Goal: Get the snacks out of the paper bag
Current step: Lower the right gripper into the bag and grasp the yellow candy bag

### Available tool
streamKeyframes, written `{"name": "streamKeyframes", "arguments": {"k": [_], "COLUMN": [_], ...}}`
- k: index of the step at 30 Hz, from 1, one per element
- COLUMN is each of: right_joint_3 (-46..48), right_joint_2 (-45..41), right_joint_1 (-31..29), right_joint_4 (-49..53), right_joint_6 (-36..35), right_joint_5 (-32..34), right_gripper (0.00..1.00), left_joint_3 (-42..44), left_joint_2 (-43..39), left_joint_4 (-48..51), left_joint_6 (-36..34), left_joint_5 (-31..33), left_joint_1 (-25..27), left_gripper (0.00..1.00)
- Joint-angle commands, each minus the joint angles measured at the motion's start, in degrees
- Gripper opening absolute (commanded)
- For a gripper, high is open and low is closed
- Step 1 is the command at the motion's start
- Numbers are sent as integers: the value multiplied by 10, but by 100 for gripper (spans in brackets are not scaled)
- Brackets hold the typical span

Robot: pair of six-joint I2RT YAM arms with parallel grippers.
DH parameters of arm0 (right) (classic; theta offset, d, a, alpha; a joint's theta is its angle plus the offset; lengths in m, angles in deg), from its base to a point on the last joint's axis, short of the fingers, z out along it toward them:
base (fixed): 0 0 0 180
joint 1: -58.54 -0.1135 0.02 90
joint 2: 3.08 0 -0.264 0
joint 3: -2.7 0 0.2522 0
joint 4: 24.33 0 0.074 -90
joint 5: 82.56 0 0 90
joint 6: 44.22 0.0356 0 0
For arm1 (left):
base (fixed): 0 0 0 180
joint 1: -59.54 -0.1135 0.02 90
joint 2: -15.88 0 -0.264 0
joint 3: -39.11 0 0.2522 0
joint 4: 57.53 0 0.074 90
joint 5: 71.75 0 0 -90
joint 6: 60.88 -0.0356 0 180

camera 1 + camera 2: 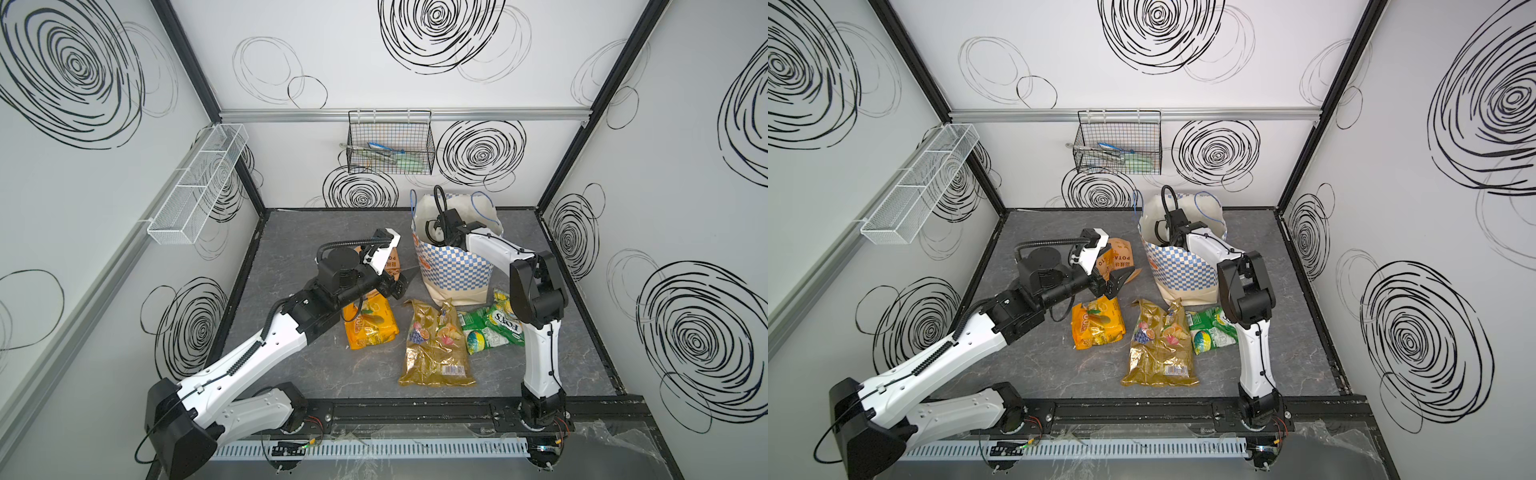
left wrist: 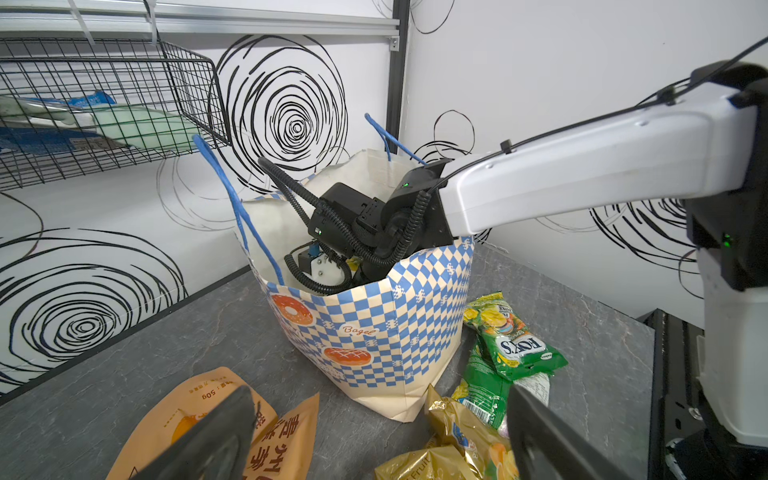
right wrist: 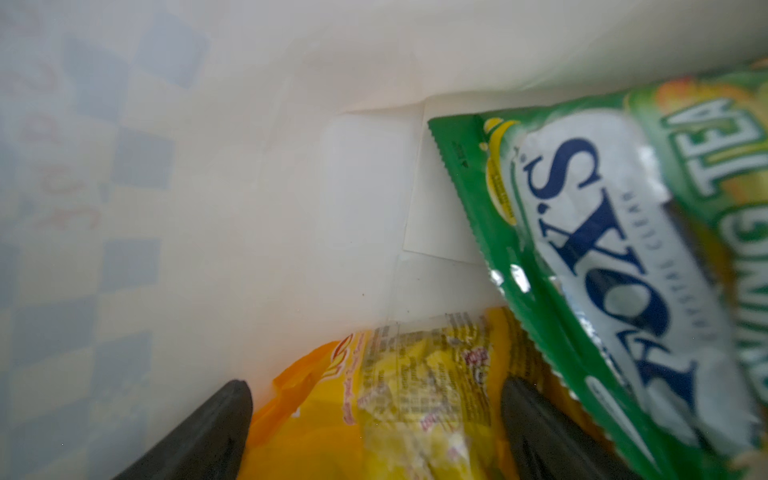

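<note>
My right gripper needs to close its open fingers on the see-through middle of the orange-yellow packet from both sides, because that middle is between them.
The paper bag (image 1: 453,274) (image 1: 1179,274) (image 2: 374,345) stands upright at the back of the grey table. My right arm reaches down into it. In the right wrist view, my right gripper (image 3: 374,432) is open, with its jaws on either side of an orange-yellow packet (image 3: 374,395) on the bag's floor. A green Fox's bag (image 3: 623,249) leans beside it. My left gripper (image 2: 374,449) (image 1: 1115,284) hangs open and empty, left of the bag. On the table lie a gold packet (image 1: 436,349), an orange-yellow packet (image 1: 370,328), green Fox's bags (image 1: 494,328) and a tan potato bag (image 1: 1119,257).
A black wire basket (image 1: 390,143) hangs on the back wall above the bag. A white mesh shelf (image 1: 199,183) is fixed to the left wall. A black rail (image 1: 415,409) runs along the table's front edge. Walls close in three sides.
</note>
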Motion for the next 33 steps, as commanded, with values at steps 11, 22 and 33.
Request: {"name": "streamKeyframes", "arguments": {"k": [11, 22, 33], "right_joint_3": [23, 11, -77], "right_joint_2": [-7, -14, -41], "right_joint_1": [-7, -5, -3], "right_joint_4": [101, 80, 61], "right_joint_6": [-8, -3, 8], "right_joint_5": [32, 5, -13], "right_gripper": [87, 22, 0], "left_joint_3": [0, -1, -1], "left_joint_2": [-5, -1, -1], "left_joint_4": [-36, -34, -32], "left_joint_6": [2, 3, 1], "left_joint_5": [-7, -9, -6], "left_joint_1": [0, 0, 0], "left_gripper": [96, 96, 96]}}
